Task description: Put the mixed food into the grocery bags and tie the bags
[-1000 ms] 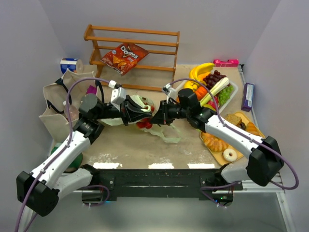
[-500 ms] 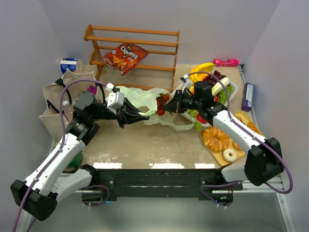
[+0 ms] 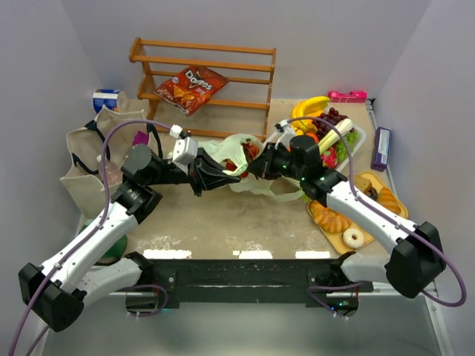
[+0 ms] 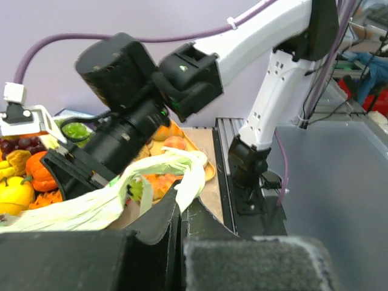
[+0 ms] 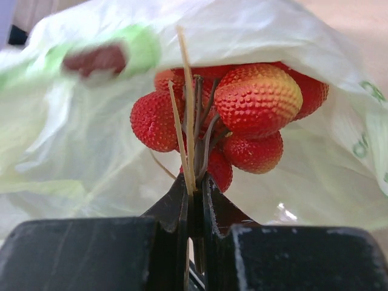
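Note:
My right gripper moves down into the pale green bag's opening (image 3: pixel 237 157) (image 5: pixel 303 154) next and releases the berry stems, since my left gripper holds the bag's rim up.
The pale green plastic bag (image 3: pixel 234 152) lies in the middle of the table, its mouth held up. My left gripper (image 3: pixel 221 171) is shut on the bag's rim (image 4: pixel 189 176). My right gripper (image 3: pixel 256 167) is shut on the stems of a bunch of red bumpy toy berries (image 5: pixel 239 115) and holds it inside the bag's mouth (image 5: pixel 254 36). The beige tote (image 3: pixel 89 159) with black handles stands at the far left. More toy fruit and vegetables fill a white tray (image 3: pixel 357 142) at the right.
A wooden rack (image 3: pixel 204 81) with a red Doritos packet (image 3: pixel 191 87) stands at the back. A yellow tray (image 3: pixel 343 239) of pastries and a doughnut sits at the right front. A purple box (image 3: pixel 381 147) and a pink item (image 3: pixel 347 96) lie at the far right.
My left gripper has shifted right with the bag's rim. My right gripper has moved right with the berries.

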{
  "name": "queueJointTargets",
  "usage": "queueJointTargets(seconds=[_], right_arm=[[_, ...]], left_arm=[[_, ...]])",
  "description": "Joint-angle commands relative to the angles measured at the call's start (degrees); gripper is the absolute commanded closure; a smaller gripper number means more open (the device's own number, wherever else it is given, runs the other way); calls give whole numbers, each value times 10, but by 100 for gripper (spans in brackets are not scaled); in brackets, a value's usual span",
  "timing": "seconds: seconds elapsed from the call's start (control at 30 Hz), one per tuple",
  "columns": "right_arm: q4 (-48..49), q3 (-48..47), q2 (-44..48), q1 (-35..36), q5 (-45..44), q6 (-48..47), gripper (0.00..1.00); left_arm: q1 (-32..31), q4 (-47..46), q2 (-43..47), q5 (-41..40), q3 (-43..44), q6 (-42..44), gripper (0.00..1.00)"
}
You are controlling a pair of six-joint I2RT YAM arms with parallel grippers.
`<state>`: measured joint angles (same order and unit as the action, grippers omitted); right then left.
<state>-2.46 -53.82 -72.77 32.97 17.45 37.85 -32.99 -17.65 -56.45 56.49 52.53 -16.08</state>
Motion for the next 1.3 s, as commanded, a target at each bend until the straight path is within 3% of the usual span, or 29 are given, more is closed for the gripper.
queueJointTargets(seconds=[0.0,0.13,0.3,0.5,0.63,0.77,0.9,1.03,1.17,1.23,1.27], right_arm=[[103,3,-2,59,-90,42,100],[141,-3,-41,87,-76,57,100],[131,13,-82,90,-127,45,100],[26,18,-60,90,-226,-8,100],[-109,-6,-11,90,-321,-49,100],[-195,-37,41,90,-396,-73,100],[-244,-76,65,90,-403,-94,86],[-282,-110,47,90,-364,-108,79],[-255,-108,31,90,-300,-116,72],[-235,-106,20,90,-275,-118,65],[-231,-107,16,90,-267,-120,54]], left_arm=[[-18,-185,-23,-45,-11,-128,100],[-48,-229,-60,-43,20,-175,100],[-51,-323,-48,-65,30,-220,100],[-48,-246,22,-106,42,-144,100],[-45,-127,58,-148,41,-64,100],[-43,-74,86,-215,10,-7,100],[-42,-78,99,-248,-47,-17,100],[-42,-55,107,-284,-85,-25,100],[-41,-47,113,-289,-103,-22,100],[-40,-41,113,-292,-101,-16,100],[-40,-39,114,-292,-100,-13,100]])
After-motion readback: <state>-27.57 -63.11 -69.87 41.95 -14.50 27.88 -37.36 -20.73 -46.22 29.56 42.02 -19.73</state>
